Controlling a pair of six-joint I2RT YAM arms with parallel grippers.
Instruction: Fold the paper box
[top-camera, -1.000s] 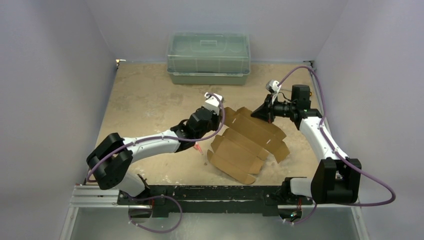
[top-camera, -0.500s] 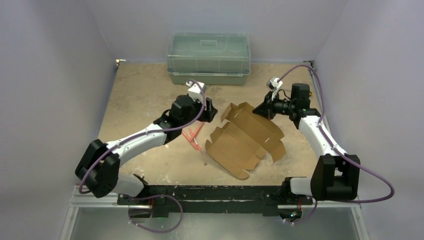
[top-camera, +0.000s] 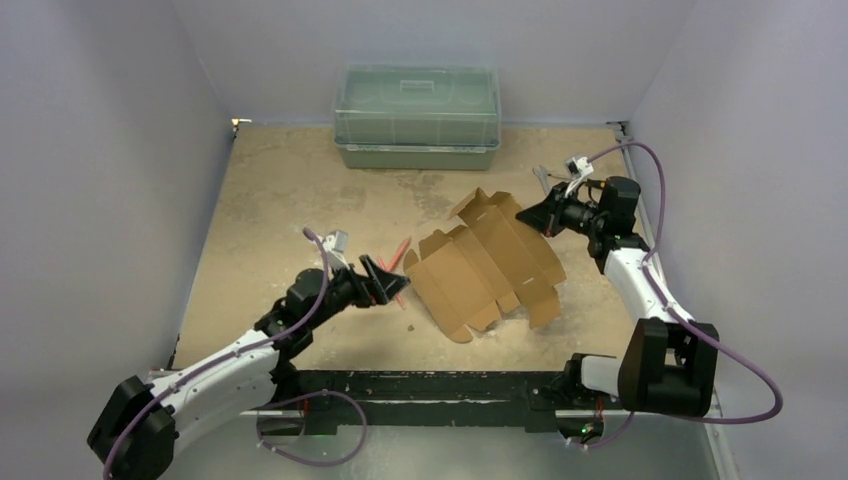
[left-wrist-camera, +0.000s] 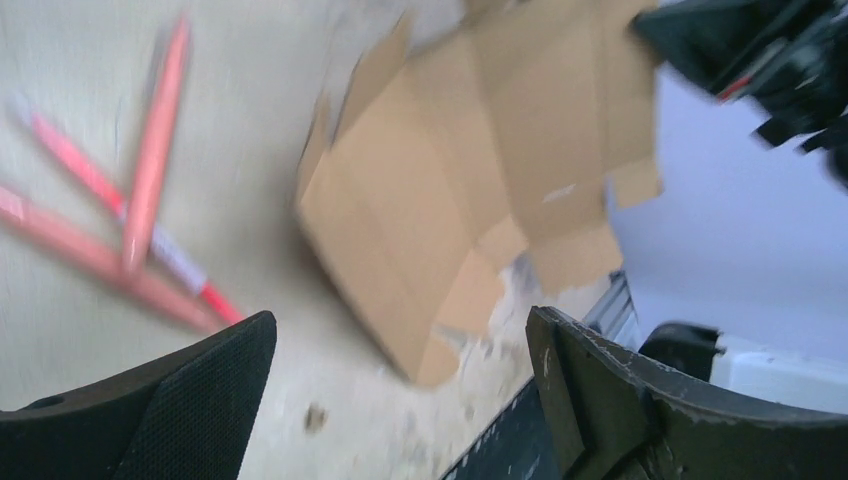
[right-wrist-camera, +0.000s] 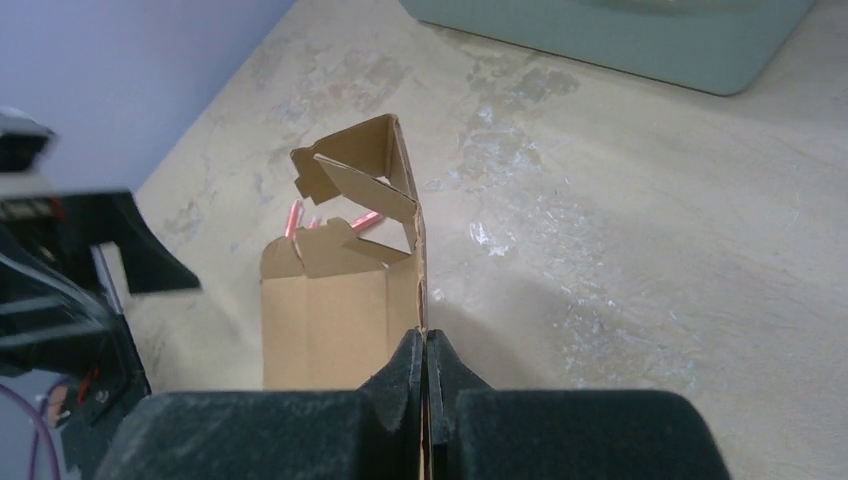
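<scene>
I will move my left gripper down and to the right in the top view next, onto the sheet's edge by the red sticks, since that side is unheld.
The paper box (top-camera: 490, 268) is a flat brown die-cut sheet lying partly raised in the middle of the table, with flaps standing at its far end. My right gripper (top-camera: 532, 216) is at the sheet's far right edge, shut on that edge. In the right wrist view the cardboard (right-wrist-camera: 330, 320) runs straight into the shut right gripper (right-wrist-camera: 425, 352). My left gripper (top-camera: 388, 282) is open just left of the sheet, not touching it. In the blurred left wrist view the left gripper (left-wrist-camera: 400, 400) holds nothing, and the box (left-wrist-camera: 450, 190) lies ahead of its fingers (left-wrist-camera: 620, 400).
A green translucent lidded bin (top-camera: 417, 116) stands at the back centre. Thin red sticks (top-camera: 400, 250) lie on the table left of the box, close to the left gripper, also the red sticks (left-wrist-camera: 150, 160). Side walls enclose the table on both sides.
The left arm has pulled back toward the near left and its gripper has opened wide, off the box. The right gripper moved right with the sheet's edge; the sheet shifted and turned.
</scene>
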